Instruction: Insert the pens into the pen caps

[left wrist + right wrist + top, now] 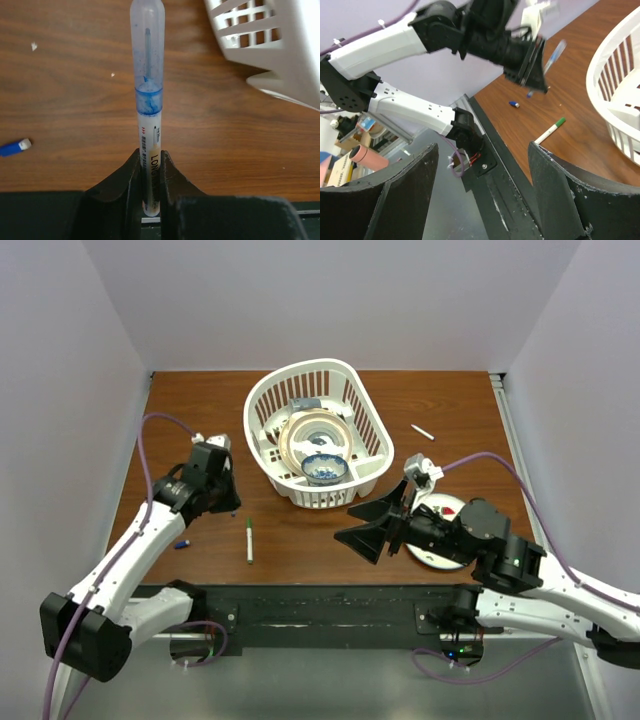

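My left gripper moves down and back to the bare tabletop beside the green-capped pen next, to free the pen with the white body.
My left gripper (150, 155) is shut on a white-barrelled pen (148, 100), whose far end has a blue band and a clear, ink-stained sleeve. From above, the left gripper (225, 498) hovers over the table's left side. A loose blue pen cap (181, 543) lies near it, with the same blue cap (14, 147) at that wrist view's left edge. A pen with a green cap on it (249, 540) lies at front centre. A third pen (422, 432) lies at the back right. My right gripper (345, 525) stands open and empty, right of the green-capped pen (550, 131).
A white slatted basket (360, 410) at back centre holds a blue bowl (325, 470) and plates. A white disc (440, 540) lies under my right arm. The black base rail runs along the table's near edge, and walls close in the other three sides.
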You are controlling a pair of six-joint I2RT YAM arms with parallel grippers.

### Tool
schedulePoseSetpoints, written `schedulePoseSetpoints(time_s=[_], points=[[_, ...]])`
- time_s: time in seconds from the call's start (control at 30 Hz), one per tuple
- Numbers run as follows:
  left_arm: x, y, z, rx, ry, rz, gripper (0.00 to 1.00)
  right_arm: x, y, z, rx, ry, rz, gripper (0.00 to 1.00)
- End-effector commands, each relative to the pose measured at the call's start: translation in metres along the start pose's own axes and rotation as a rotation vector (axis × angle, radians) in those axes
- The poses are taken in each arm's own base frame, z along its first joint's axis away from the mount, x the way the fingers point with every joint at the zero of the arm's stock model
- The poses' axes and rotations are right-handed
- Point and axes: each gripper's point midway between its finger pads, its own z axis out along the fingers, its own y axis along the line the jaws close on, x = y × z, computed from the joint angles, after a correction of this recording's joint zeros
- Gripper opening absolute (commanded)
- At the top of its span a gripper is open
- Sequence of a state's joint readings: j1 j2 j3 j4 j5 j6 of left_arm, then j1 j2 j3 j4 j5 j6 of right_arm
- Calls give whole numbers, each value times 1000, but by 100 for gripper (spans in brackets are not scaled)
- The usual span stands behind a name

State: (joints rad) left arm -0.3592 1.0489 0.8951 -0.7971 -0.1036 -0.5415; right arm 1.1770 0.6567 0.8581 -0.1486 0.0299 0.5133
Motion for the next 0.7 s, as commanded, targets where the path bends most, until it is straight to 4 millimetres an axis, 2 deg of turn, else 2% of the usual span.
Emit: schedulePoseSetpoints(time_s=[0.0, 0.13, 0.2, 0.4, 0.6, 0.67], points=[[28, 22, 17, -126, 77, -122, 0, -17, -1, -13, 24, -46, -45, 75], [62, 41, 40, -222, 158, -184, 0, -25, -2, -22, 30, -75, -61, 74], [72, 46, 46, -252, 198, -177, 0, -28, -1, -26, 29, -87, -61, 74], [82, 50, 54, -298, 243, -197, 0, -31, 2, -34, 15, -91, -66, 73], [106, 52, 64, -318, 344, -195, 0, -34, 7, -39, -6, -96, -63, 73], [117, 61, 63, -385, 411, -174, 0, -36, 9, -40, -12, -99, -66, 72]])
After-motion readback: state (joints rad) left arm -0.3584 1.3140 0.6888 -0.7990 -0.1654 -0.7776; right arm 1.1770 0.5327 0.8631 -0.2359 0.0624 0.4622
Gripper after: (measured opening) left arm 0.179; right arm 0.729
